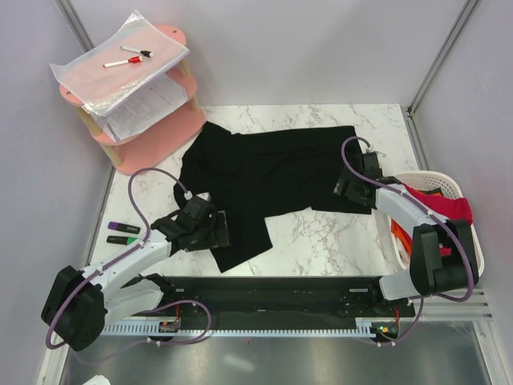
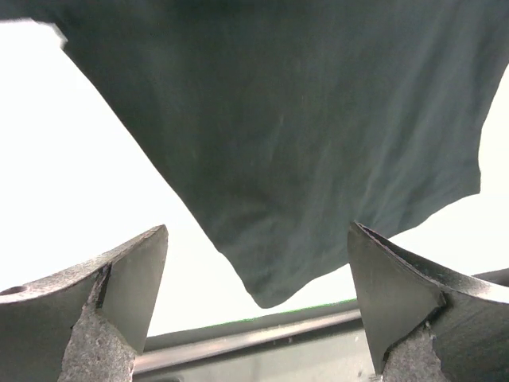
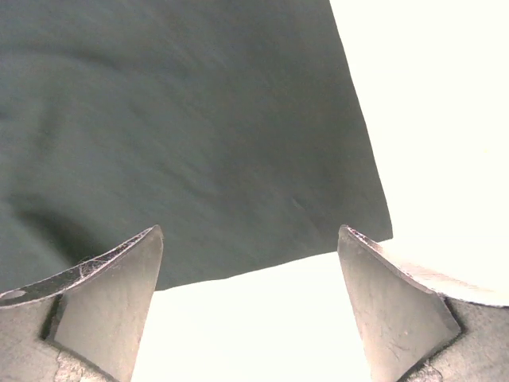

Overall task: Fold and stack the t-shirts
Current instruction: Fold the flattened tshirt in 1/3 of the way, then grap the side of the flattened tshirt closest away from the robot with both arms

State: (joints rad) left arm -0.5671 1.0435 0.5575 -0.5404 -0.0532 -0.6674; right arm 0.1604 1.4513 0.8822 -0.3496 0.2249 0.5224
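The sleeve's near corner (image 1: 224, 267) (image 2: 267, 294) is lower and back toward the rail, so my left gripper will move down and back onto it.
A large black t-shirt (image 1: 268, 180) lies spread and partly rumpled on the white marble table (image 1: 321, 241). My left gripper (image 1: 215, 231) is open and empty at the shirt's near-left corner; in the left wrist view the cloth's corner (image 2: 270, 286) hangs between the spread fingers. My right gripper (image 1: 346, 191) is open and empty at the shirt's right edge; the right wrist view shows the shirt's corner (image 3: 238, 159) just beyond the fingers. Red and orange shirts (image 1: 437, 207) lie in the white basket (image 1: 473, 233) at the right.
A pink three-tier stand (image 1: 140, 88) with papers and markers stands at the back left. Two highlighters (image 1: 122, 233) lie on the table's left edge. A black rail (image 1: 280, 293) runs along the near edge between the arm bases.
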